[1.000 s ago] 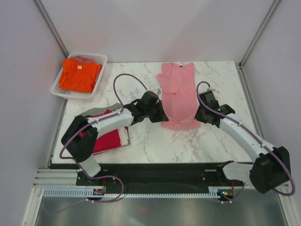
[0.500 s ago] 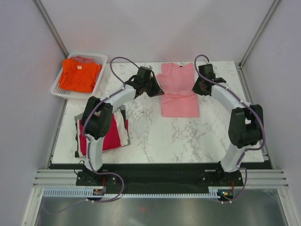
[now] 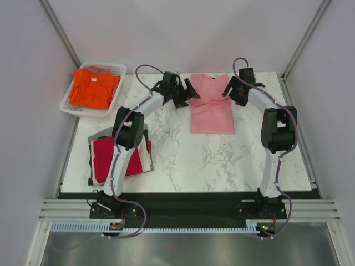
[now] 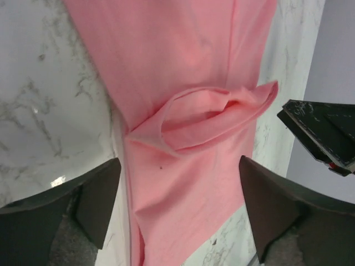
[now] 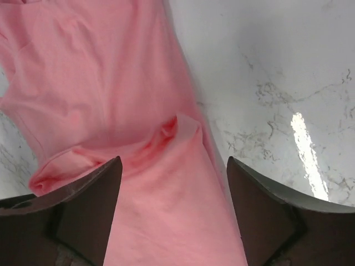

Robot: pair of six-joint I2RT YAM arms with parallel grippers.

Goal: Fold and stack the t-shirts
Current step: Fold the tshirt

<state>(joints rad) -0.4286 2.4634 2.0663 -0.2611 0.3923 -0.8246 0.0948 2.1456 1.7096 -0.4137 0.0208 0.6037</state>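
My right gripper moves back along the t-shirt's side edge and down onto that uncovered corner next, as the pink t-shirt's near corner lies back and below.
A light pink t-shirt lies folded over on the marble table at the far middle. My left gripper hovers at its left edge and my right gripper at its right edge. Both are open, and the pink cloth lies loose under the spread fingers with a raised fold. A crimson red t-shirt tops a stack of white and grey ones at the near left. An orange t-shirt sits in the basket.
The white mesh basket stands at the far left corner. Grey walls with metal posts enclose the table at the back and sides. Both arms stretch far out from their bases at the near edge.
Both grippers carried the pink t-shirt's near end toward the far edge, folding it shorter. Their jaws then opened and let go of the cloth.
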